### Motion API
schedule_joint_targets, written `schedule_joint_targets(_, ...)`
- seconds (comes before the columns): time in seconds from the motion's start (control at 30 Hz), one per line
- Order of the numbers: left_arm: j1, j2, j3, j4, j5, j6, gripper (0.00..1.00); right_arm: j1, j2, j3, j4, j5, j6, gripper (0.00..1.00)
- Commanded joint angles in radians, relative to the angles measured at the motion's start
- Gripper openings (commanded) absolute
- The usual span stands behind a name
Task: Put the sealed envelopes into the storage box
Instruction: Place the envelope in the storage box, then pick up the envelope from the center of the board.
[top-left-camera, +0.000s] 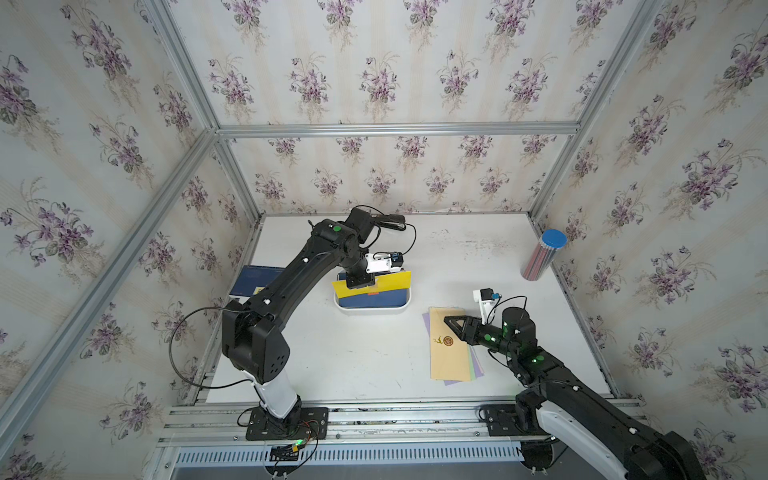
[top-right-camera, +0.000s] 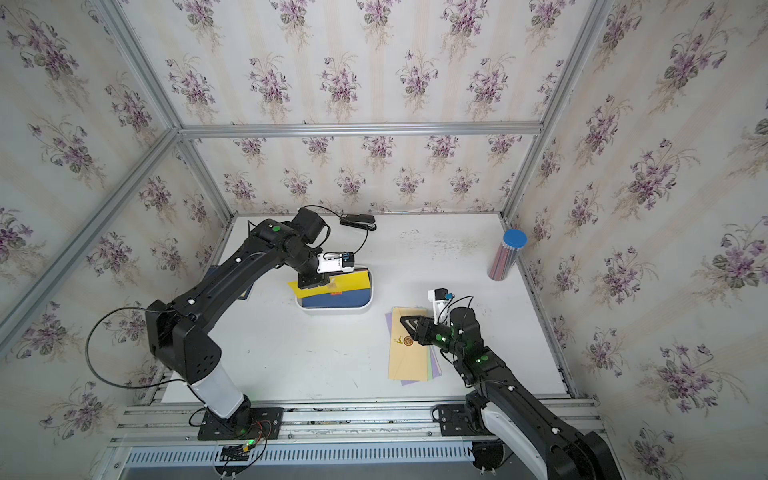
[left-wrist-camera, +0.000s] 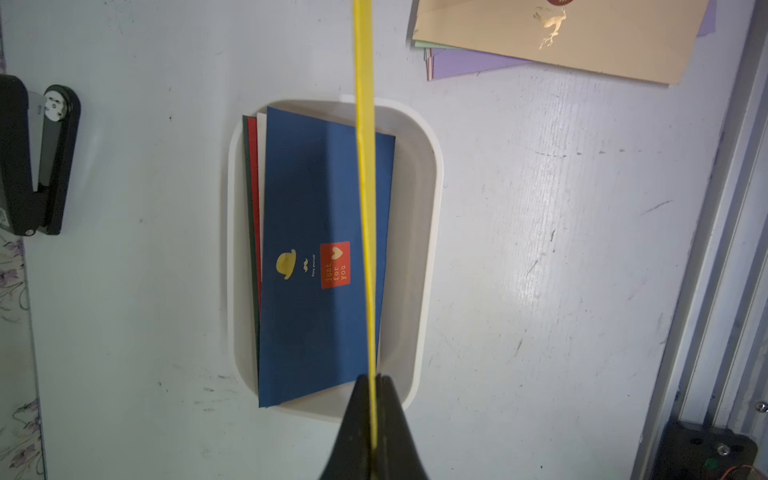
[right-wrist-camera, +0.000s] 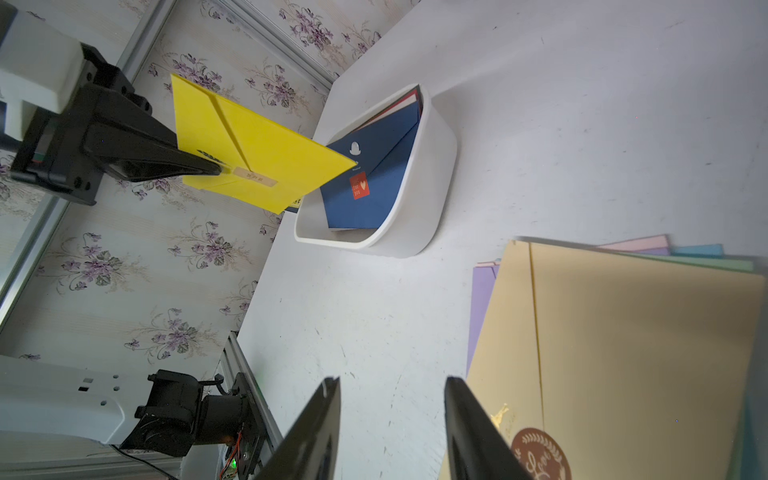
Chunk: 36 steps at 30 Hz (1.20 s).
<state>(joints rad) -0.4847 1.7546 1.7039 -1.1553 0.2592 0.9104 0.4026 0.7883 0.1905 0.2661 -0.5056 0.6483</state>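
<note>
My left gripper should next lower the yellow envelope onto the navy envelope (left-wrist-camera: 316, 208) inside the open storage box and let go, since it is already holding the yellow envelope above the box.
My left gripper (left-wrist-camera: 375, 378) is shut on a yellow envelope (top-left-camera: 390, 280), holding it on edge just above the white storage box (top-left-camera: 374, 309). In the box (left-wrist-camera: 432, 208) a navy envelope (left-wrist-camera: 316, 208) lies on top of red (left-wrist-camera: 252, 187), green and cream ones. A tan envelope (top-left-camera: 451, 349) with a round brown seal tops a fanned pile of lilac, green, pink and light blue envelopes at the front right. My right gripper (right-wrist-camera: 390, 380) is open and holds nothing, low over the pile's far left edge, one finger above the tan envelope (right-wrist-camera: 623, 353).
A clear pencil tube with a blue lid (top-left-camera: 544, 253) stands against the right wall. A dark blue book (top-left-camera: 253, 280) lies at the left under my left arm. A black stapler (top-left-camera: 388, 222) sits at the back edge behind the box.
</note>
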Motion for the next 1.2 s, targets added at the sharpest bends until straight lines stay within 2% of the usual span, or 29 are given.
schedule_joint_targets(0.0,0.002,0.056,0.032,-0.023,0.016,0.069,0.0,-0.001,-0.007,0.002,-0.003,0.008,-0.01,0.45)
schedule_joint_targets(0.23,0.017,0.129,0.032,-0.048,-0.063,0.096,0.0,-0.001,-0.016,0.007,-0.026,0.011,-0.016,0.45)
schedule_joint_targets(0.5,0.03,0.149,-0.023,0.019,-0.067,0.122,0.01,-0.001,0.0,0.007,-0.018,0.012,-0.017,0.45)
schedule_joint_targets(0.67,0.038,0.157,-0.027,0.083,-0.075,0.101,0.24,-0.001,0.017,0.009,-0.008,0.012,-0.018,0.45)
schedule_joint_targets(0.87,0.051,0.141,-0.014,0.187,-0.212,0.054,0.35,-0.002,0.041,0.011,0.005,0.007,-0.019,0.45)
schedule_joint_targets(0.93,0.053,0.108,-0.018,0.247,-0.255,0.012,0.42,-0.001,0.046,0.009,0.009,0.007,-0.019,0.45)
schedule_joint_targets(1.0,0.052,0.058,-0.035,0.314,-0.301,-0.057,0.43,-0.001,0.05,0.01,0.009,0.013,-0.021,0.46)
schedule_joint_targets(1.07,0.051,-0.009,-0.058,0.353,-0.291,-0.144,0.45,-0.002,0.056,0.018,-0.015,0.03,-0.021,0.46)
schedule_joint_targets(1.17,0.051,-0.151,-0.137,0.409,-0.217,-0.36,0.51,-0.001,0.074,0.049,-0.1,0.078,-0.04,0.47)
